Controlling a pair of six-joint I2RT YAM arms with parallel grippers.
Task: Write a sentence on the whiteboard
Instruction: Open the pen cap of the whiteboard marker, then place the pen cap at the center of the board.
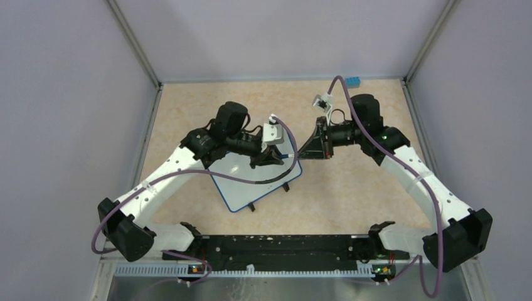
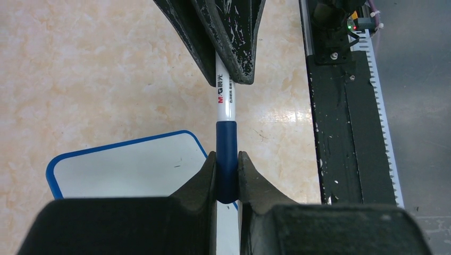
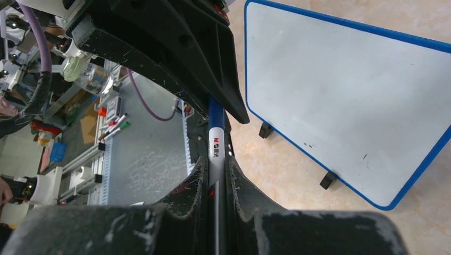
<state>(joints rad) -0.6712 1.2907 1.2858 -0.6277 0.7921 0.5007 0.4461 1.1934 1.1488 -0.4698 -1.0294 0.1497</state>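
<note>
My left gripper will next carry the blue cap to the right in the top view, and then it will bring the cap down onto the table (image 1: 321, 182) (image 2: 267, 113) beside the whiteboard.
The whiteboard (image 1: 251, 182) lies tilted on the table in front of the left arm, its face blank apart from a few tiny specks; no sentence shows on it. A marker (image 1: 290, 153) spans between both grippers above the board's far right corner. My left gripper (image 1: 276, 155) is shut on its blue cap (image 2: 226, 154). My right gripper (image 1: 308, 150) is shut on its white barrel (image 3: 215, 151). The board also shows in the left wrist view (image 2: 133, 164) and in the right wrist view (image 3: 340, 101).
A small blue object (image 1: 353, 81) lies at the back right corner. A black rail (image 1: 276, 248) runs along the near edge between the arm bases. Grey walls enclose the table on three sides. The board stands on black clip feet (image 3: 328, 179).
</note>
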